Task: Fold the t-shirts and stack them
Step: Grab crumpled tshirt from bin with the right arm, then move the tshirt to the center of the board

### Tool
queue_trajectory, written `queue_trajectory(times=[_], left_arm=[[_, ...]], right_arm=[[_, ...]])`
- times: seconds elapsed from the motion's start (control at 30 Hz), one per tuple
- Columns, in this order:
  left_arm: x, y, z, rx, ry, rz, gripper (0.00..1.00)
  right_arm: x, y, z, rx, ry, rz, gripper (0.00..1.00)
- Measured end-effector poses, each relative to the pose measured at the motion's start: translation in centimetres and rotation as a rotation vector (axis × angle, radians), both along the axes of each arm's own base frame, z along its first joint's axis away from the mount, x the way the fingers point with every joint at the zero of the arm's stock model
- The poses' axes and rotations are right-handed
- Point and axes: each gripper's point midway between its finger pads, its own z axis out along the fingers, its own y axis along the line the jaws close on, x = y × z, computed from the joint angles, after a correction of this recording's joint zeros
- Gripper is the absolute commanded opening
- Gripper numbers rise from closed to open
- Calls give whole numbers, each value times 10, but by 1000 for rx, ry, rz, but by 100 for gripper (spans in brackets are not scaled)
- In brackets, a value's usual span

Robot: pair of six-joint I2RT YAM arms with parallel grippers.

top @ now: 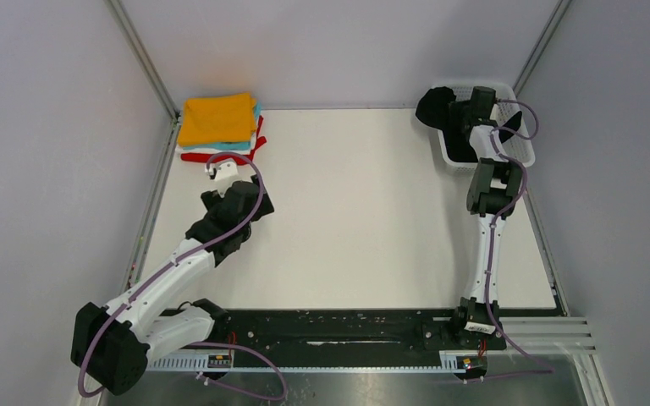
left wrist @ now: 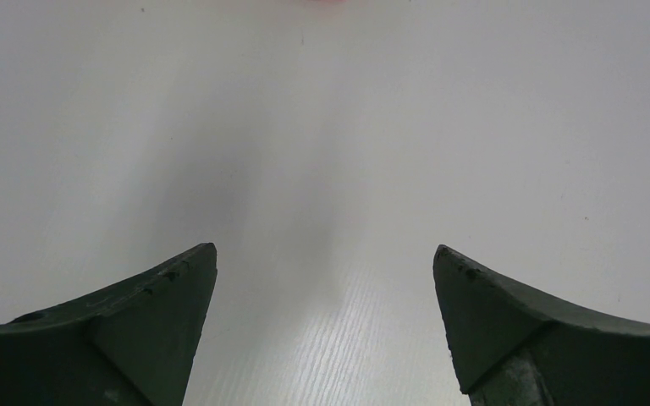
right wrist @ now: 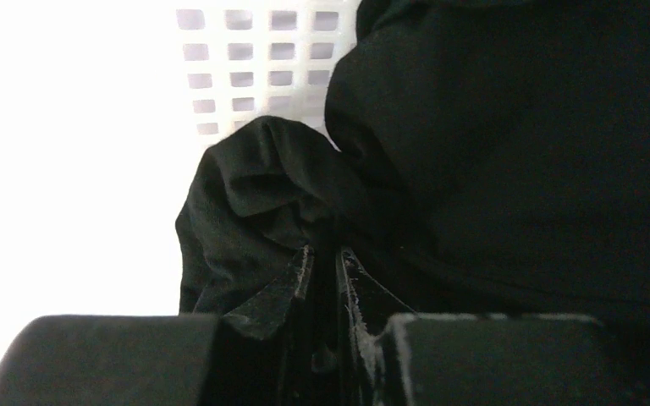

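Observation:
My right gripper is at the black t-shirt (top: 434, 106) in the basket. Next it will lift the t-shirt out of the basket over the table, then move back and down.
The large black t-shirt (top: 434, 106) lies bunched in the white mesh basket (top: 520, 156) at the back right, and fills the right wrist view (right wrist: 491, 169). My right gripper (top: 465, 118) reaches down into the basket. Its jaws (right wrist: 326, 258) are nearly together, with a fold of the black cloth pinched between them. At the back left corner sits a folded stack, with the orange t-shirt (top: 216, 118) on top and teal, white and red edges (top: 220, 155) below. My left gripper (top: 220, 179) hovers just in front of that stack, open (left wrist: 326, 254) over bare table with nothing between its fingers.
The basket's mesh wall (right wrist: 254, 59) shows behind the black cloth. Metal frame posts stand at the back corners. The table's left rail (top: 148, 220) runs beside the left arm. A faint red blur (left wrist: 330, 2) shows at the top edge of the left wrist view.

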Motion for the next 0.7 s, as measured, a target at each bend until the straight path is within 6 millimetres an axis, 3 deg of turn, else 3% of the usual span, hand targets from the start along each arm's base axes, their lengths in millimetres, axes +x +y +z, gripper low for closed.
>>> queue_trajectory(times=[0.13, 0.2, 0.27, 0.33, 0.5, 0.6, 0.7], left_arm=[[-1, 1, 4, -8, -12, 0, 99], [-2, 1, 10, -21, -32, 0, 99], [-3, 0, 20, -46, -64, -3, 99], [-4, -2, 30, -81, -101, -12, 99], [-7, -7, 47, -148, -156, -31, 99], [-10, -10, 57, -182, -185, -50, 99], [-15, -11, 67, -212, -211, -72, 99]], right_arm=[[-14, -3, 7, -15, -8, 12, 0], [-29, -4, 23, -30, -12, 28, 0], [-45, -6, 53, -71, -37, 49, 0], [-62, -6, 99, -119, -96, 77, 0], [-128, 2, 259, -276, -342, 136, 0], [-182, 32, 364, -380, -540, 218, 0], [-231, 74, 440, -478, -686, 328, 0]])
